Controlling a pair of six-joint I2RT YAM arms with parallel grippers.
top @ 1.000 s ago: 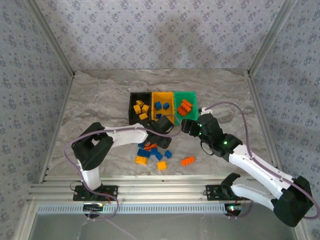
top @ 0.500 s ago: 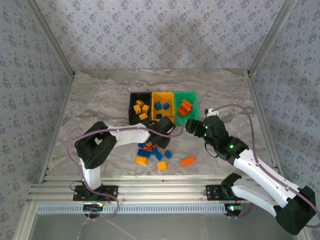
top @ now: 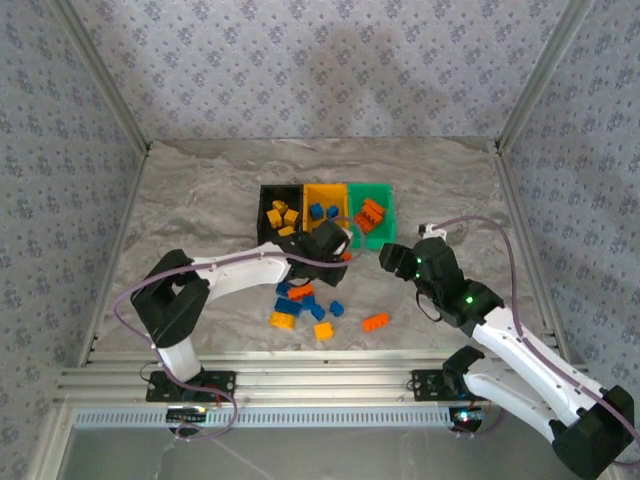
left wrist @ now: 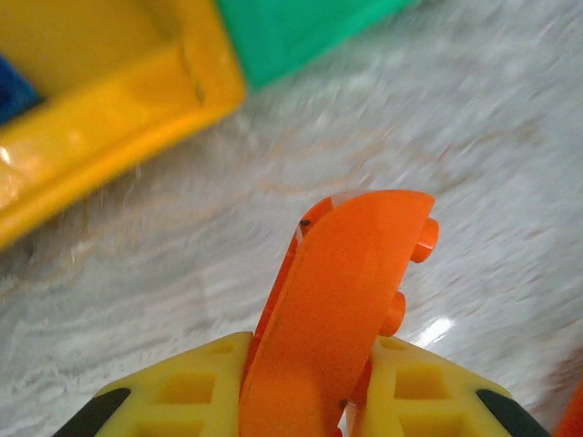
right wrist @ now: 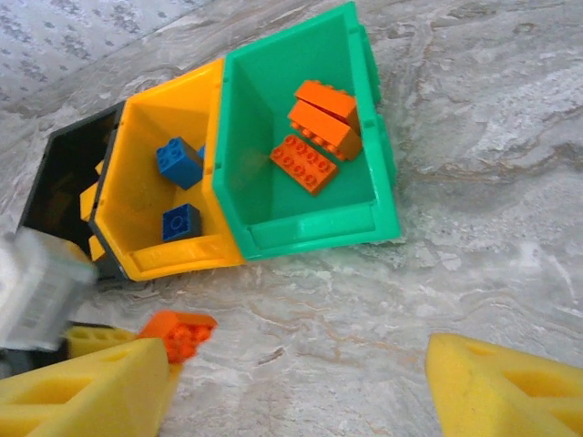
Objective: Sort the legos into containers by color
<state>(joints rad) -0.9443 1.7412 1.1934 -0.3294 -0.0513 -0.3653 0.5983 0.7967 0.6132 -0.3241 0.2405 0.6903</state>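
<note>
The bin of red-orange legos is outward of my left gripper. I will next raise my left gripper and move it outward over the green bin (top: 373,222) (left wrist: 291,32) to release the lego.
My left gripper (left wrist: 305,346) is shut on a red-orange lego (left wrist: 346,273), held on edge just above the table, in front of the yellow-orange bin (left wrist: 109,100) and the green bin (left wrist: 291,32). From above, that gripper (top: 335,245) sits at the bins' near edge. The right gripper (top: 393,258) hangs open and empty to the right of it, and its yellow fingers (right wrist: 82,391) frame bare table. The green bin (right wrist: 310,228) holds three red-orange legos (right wrist: 319,123), the yellow-orange bin (right wrist: 155,259) holds blue ones (right wrist: 178,162), and the black bin (top: 265,225) holds yellow ones.
Several loose legos lie near the front of the table: blue ones (top: 290,305), yellow ones (top: 282,320) and red-orange ones (top: 376,321). Aluminium frame posts and papered walls close in the marble table (top: 200,200) at the sides and back.
The left gripper has lifted slightly toward the bins with the red-orange lego. The right gripper has drawn back to the right, away from the green bin.
</note>
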